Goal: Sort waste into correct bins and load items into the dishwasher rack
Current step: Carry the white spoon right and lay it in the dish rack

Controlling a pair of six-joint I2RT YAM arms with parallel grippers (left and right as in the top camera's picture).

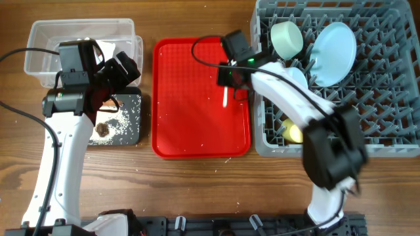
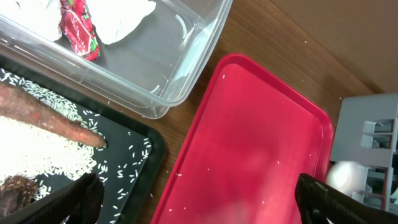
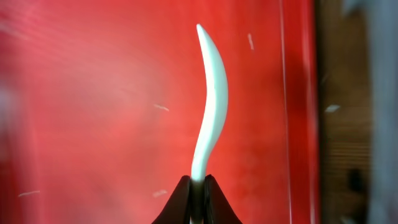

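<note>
My right gripper lifts across the grey rack (image 1: 394,98) next and releases the spoon onto the empty rack wires, since they lie to its right in the overhead view.
My right gripper (image 3: 198,183) is shut on the white plastic spoon (image 3: 210,106) and holds it over the right part of the red tray (image 1: 184,124); the spoon (image 1: 225,97) shows below the wrist in the overhead view. My left gripper (image 2: 199,199) is open and empty above the gap between the black tray (image 2: 134,165) and the red tray. The black tray holds rice grains (image 2: 37,146), the brown carrot-shaped stick (image 2: 50,121) and a dark lump (image 2: 15,186). The clear tub (image 2: 174,56) holds a red-and-white wrapper (image 2: 79,28) and white paper (image 2: 124,15). The grey rack (image 1: 394,98) holds a plate (image 1: 333,44), a bowl (image 1: 287,38) and a yellow cup (image 1: 293,133).
A few rice grains lie scattered on the red tray (image 2: 261,143). The clear tub (image 1: 79,39) and black tray (image 1: 125,121) sit at the left, the rack at the right. The right arm (image 1: 295,98) reaches across the rack's left edge. Wood table (image 1: 197,190) lies in front.
</note>
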